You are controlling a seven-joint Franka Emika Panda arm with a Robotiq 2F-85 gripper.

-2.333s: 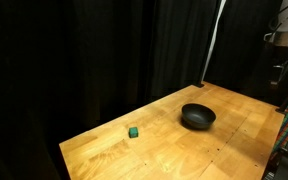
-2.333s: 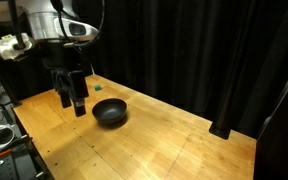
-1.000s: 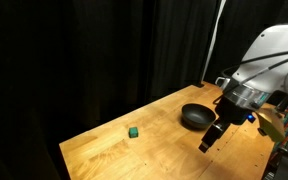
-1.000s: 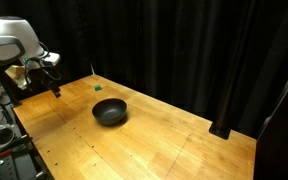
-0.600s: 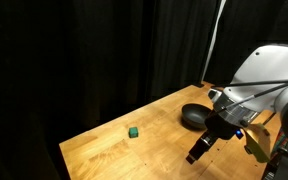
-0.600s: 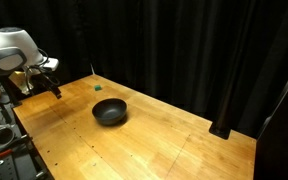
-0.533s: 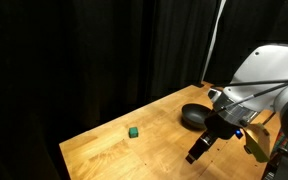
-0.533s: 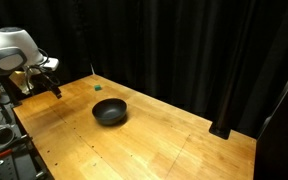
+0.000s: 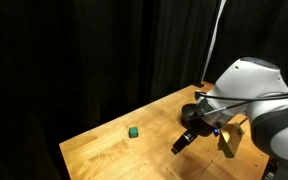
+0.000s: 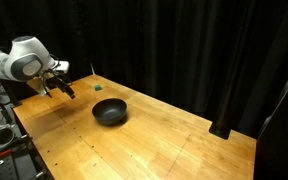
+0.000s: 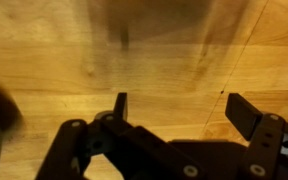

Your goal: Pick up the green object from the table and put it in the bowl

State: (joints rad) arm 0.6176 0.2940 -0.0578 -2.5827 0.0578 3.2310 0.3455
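Note:
The tiny green block (image 9: 133, 131) gets my gripper over it next. My gripper moves outward across the table and lowers to close, because only bare wood shows between its fingers.
The tiny green block (image 9: 133, 131) lies on the light wooden table (image 9: 104, 155) near its far left edge; it also shows in an exterior view (image 10: 97, 87). The black bowl (image 10: 110, 111) sits mid-table and is partly hidden behind the arm in an exterior view (image 9: 191, 113). My gripper (image 9: 179, 144) hangs tilted over the table between the bowl and the block, apart from both; it also shows in an exterior view (image 10: 66, 90). In the wrist view the gripper (image 11: 182, 108) is open with bare wood between its fingers. The block is out of the wrist view.
Black curtains (image 10: 184, 50) close off the back of the table. Cluttered gear (image 10: 4, 135) stands at the table's near-left corner. A yellow object (image 9: 228, 142) sits by the arm's wrist. The table edges (image 9: 69, 160) drop off close to the block.
The arm has swung down and leftward over the table, from beside the bowl toward the green block. The block and the bowl have not moved.

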